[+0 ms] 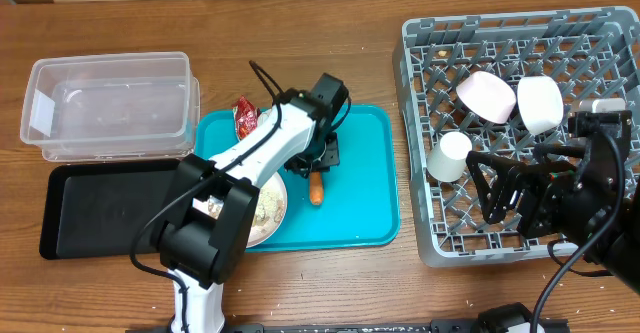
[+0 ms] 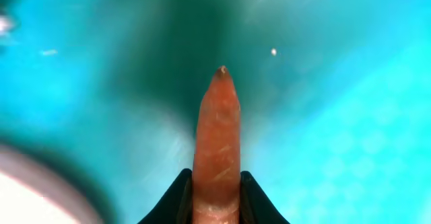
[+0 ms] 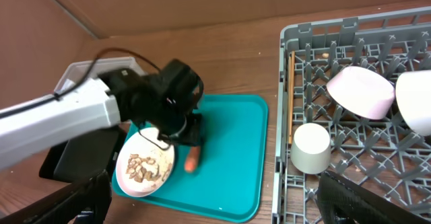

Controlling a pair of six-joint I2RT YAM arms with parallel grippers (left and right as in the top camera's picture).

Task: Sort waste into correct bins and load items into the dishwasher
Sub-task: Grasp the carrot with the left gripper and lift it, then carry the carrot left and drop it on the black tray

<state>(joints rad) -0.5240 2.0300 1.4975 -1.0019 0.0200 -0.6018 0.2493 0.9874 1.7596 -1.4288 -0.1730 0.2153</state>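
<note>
Next, my left gripper lifts the carrot (image 1: pixel 317 188) off the teal tray (image 1: pixel 365 178) and carries it past the white plate over the black tray, which is empty.
My left gripper (image 1: pixel 318 170) is shut on an orange carrot (image 1: pixel 317 188) over the teal tray (image 1: pixel 365 178). In the left wrist view the carrot (image 2: pixel 217 136) sticks out from between the black fingers (image 2: pixel 215 200), just above the tray. A white plate with food scraps (image 1: pixel 268 211) lies on the tray beside it; it also shows in the right wrist view (image 3: pixel 144 166). A red wrapper (image 1: pixel 246 119) lies at the tray's back left. My right gripper (image 1: pixel 500 195) is open and empty over the grey dish rack (image 1: pixel 440 243).
The rack holds a pink bowl (image 1: pixel 486 97), a white bowl (image 1: pixel 540 104) and a white cup (image 1: pixel 449 157). A clear plastic tub (image 1: pixel 110 105) and a black tray (image 1: pixel 110 208) stand at the left.
</note>
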